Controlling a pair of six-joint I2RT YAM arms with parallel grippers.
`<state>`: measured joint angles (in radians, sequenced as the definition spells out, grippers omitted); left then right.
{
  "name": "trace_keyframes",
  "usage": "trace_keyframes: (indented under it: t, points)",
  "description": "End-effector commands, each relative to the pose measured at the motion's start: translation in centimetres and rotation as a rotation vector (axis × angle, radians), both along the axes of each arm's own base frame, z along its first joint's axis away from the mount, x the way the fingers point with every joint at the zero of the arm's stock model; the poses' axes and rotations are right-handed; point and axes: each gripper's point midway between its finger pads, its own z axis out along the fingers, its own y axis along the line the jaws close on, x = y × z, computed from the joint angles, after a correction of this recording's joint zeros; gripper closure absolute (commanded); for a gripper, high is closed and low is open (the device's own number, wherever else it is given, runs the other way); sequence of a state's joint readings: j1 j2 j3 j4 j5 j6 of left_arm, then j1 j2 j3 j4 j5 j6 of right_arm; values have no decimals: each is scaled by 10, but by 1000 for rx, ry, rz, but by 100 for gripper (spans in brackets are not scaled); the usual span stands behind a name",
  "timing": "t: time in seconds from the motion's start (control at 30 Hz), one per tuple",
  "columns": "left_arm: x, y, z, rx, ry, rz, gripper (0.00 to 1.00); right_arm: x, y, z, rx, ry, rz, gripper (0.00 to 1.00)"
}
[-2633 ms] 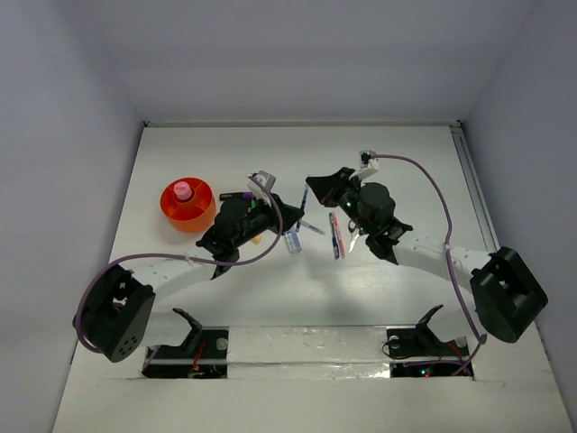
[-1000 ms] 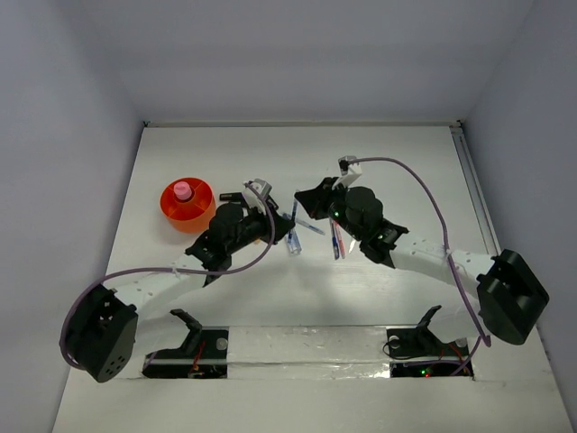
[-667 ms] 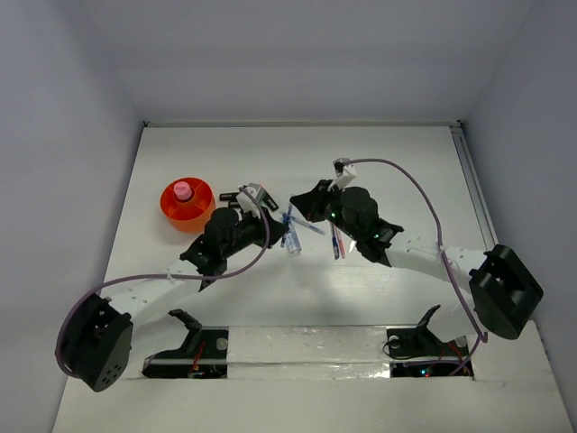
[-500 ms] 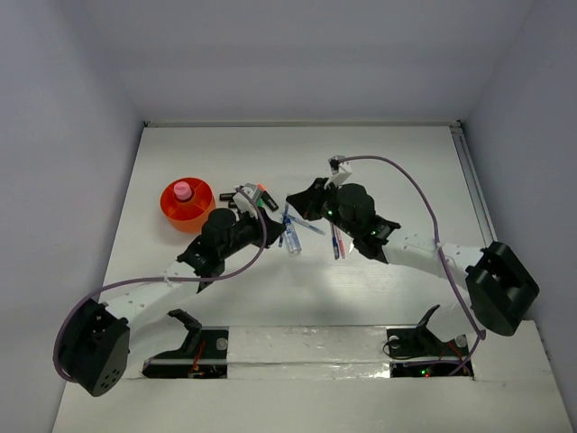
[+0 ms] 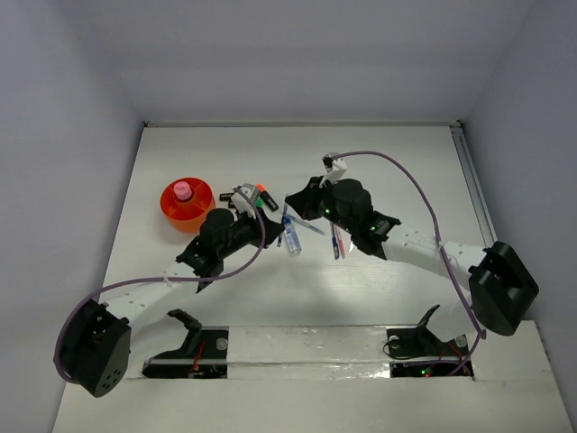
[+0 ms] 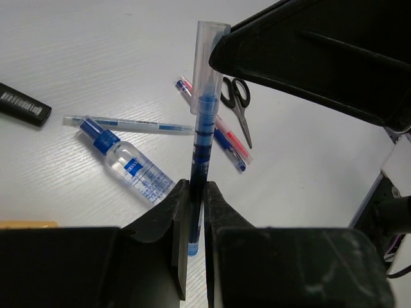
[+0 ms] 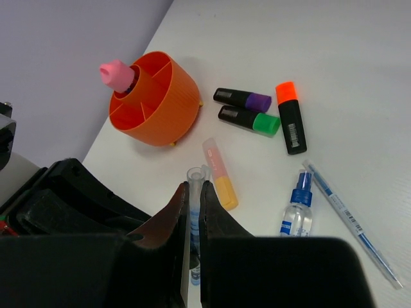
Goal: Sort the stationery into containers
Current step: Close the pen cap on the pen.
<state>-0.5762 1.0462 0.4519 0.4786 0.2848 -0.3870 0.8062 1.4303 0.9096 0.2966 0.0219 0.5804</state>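
The robot's right gripper holds the blue pen and next needs to carry it across to the orange container's open section and release it there, as that section is to the gripper's left in the top view.
A blue pen [image 6: 200,138] with a clear cap is held in the air by both grippers. My left gripper [image 6: 191,190] is shut on its barrel. My right gripper [image 7: 194,190] is shut on the clear cap end [image 7: 194,174]. The orange container [image 7: 157,96] stands at the left [image 5: 187,207] with a pink-capped bottle [image 7: 117,74] in it. On the table lie purple [image 7: 247,99], green [image 7: 252,120] and orange [image 7: 290,119] highlighters, a yellow marker [image 7: 220,174], a blue-capped bottle [image 7: 297,210], a thin pen [image 7: 352,223], scissors [image 6: 241,106] and red and blue pens [image 6: 223,131].
The two wrists meet nose to nose over the table's middle [image 5: 281,216], right above the loose stationery. Purple cables loop off both arms. The white table [image 5: 406,162] is walled at the back and sides.
Both grippers have drifted a little to the left together with the pen. The left wrist has uncovered the orange highlighter. Neither grip has changed.
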Motion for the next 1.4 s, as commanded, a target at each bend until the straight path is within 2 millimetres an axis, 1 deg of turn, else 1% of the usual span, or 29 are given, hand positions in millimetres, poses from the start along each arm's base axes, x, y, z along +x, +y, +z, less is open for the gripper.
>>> trace_keyframes:
  t: [0.0, 0.07, 0.17, 0.27, 0.3, 0.33, 0.37, 0.4, 0.47, 0.5, 0.7, 0.77, 0.83, 0.9, 0.93, 0.97, 1.03, 1.07, 1.1, 1.13, 1.17, 1.2, 1.27, 1.3, 1.37]
  points:
    - [38, 11, 89, -177, -266, 127, 100, -64, 7, -88, -212, 224, 233, 100]
    - [38, 12, 89, -176, -271, 130, 100, -64, 11, -94, -202, 231, 245, 100]
    - [43, 15, 89, -173, -272, 145, 100, -66, 23, -87, -175, 238, 293, 100]
    - [41, 14, 87, -171, -267, 138, 100, -62, 21, -86, -182, 225, 276, 100]
    - [42, 14, 87, -168, -272, 139, 100, -60, 20, -79, -170, 209, 259, 100]
    - [43, 13, 85, -163, -267, 139, 100, -54, 16, -76, -161, 202, 231, 100]
    - [44, 13, 84, -163, -266, 136, 100, -55, 17, -74, -141, 212, 225, 100]
    - [44, 11, 83, -163, -262, 128, 100, -50, 17, -68, -116, 201, 215, 100]
    - [43, 8, 80, -166, -250, 110, 100, -48, 20, -65, -99, 201, 212, 100]
    - [42, 7, 81, -169, -255, 104, 100, -43, 20, -61, -81, 194, 200, 100]
    - [37, 3, 84, -175, -269, 68, 100, -34, 26, -51, -15, 204, 193, 100]
    - [33, 1, 91, -185, -291, 56, 100, -30, 25, -47, 9, 211, 178, 100]
    - [31, -2, 92, -189, -298, 36, 100, -20, 20, -42, 33, 211, 142, 100]
    - [27, -9, 93, -192, -298, -1, 100, -18, 21, -35, 64, 207, 129, 100]
    - [23, -13, 93, -194, -299, -26, 100, -11, 17, -33, 71, 201, 101, 100]
    - [22, -13, 96, -197, -310, -29, 100, -7, 14, -33, 85, 205, 80, 100]
    - [23, -13, 94, -192, -316, -28, 94, -4, 14, -26, 113, 196, 59, 100]
    - [23, -13, 93, -190, -312, -28, 90, 2, 10, -20, 130, 185, 40, 100]
    - [23, -13, 93, -190, -312, -30, 81, 4, 10, -18, 137, 180, 32, 100]
    - [21, -14, 93, -191, -311, -40, 75, 6, 11, -17, 142, 174, 27, 100]
    - [19, -14, 96, -198, -321, -45, 70, 12, 7, -15, 150, 168, 3, 100]
    - [18, -13, 96, -200, -325, -45, 62, 18, 5, -13, 164, 164, -12, 100]
    - [18, -11, 99, -204, -333, -33, 55, 19, 8, -11, 184, 170, -13, 100]
    - [18, -10, 98, -203, -332, -27, 51, 25, 6, -6, 195, 160, -21, 100]
    - [17, -8, 102, -204, -342, -22, 47, 27, 9, -6, 199, 159, -23, 100]
